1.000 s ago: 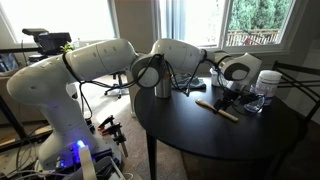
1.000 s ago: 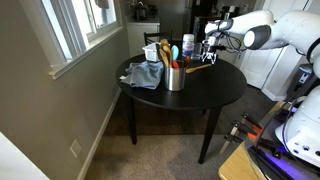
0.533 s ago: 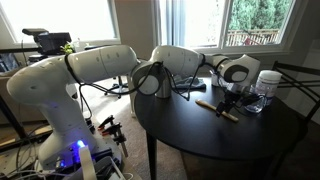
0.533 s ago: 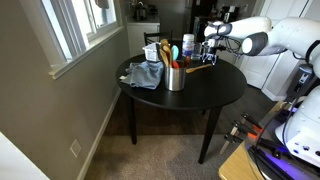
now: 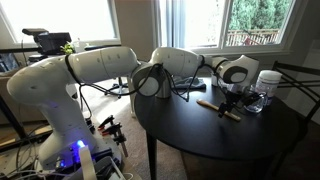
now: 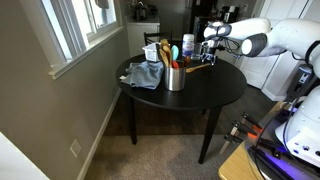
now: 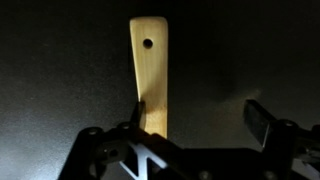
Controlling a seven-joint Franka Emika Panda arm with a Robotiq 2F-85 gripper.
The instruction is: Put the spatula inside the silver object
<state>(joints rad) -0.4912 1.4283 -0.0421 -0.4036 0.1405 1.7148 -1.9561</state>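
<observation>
One fingertip overlaps the spatula's edge, so my gripper moves to the left in the wrist view next, more into line with the hole, then closes around the strip (image 7: 154,119).
The spatula (image 7: 152,70), a flat light-tan wooden strip with a hole near its far end, lies on the round black table; it shows in both exterior views (image 5: 217,107) (image 6: 200,68). My gripper (image 7: 198,118) is open just above it, with the left finger against the spatula's edge and the right finger well to its side. The gripper hangs over the spatula in both exterior views (image 5: 232,97) (image 6: 210,55). The silver object (image 6: 176,78), a shiny metal cup holding mostly wooden utensils, stands near the table's middle, a short way from the spatula.
A blue-grey cloth (image 6: 145,75) lies beside the cup. A clear white-lidded jar (image 5: 268,88) stands close behind the gripper. More items crowd the window side of the table (image 6: 160,50). The table edge (image 6: 200,104) drops to carpet.
The arm has shifted slightly and the gripper has settled a little closer over the spatula. The spatula has not moved.
</observation>
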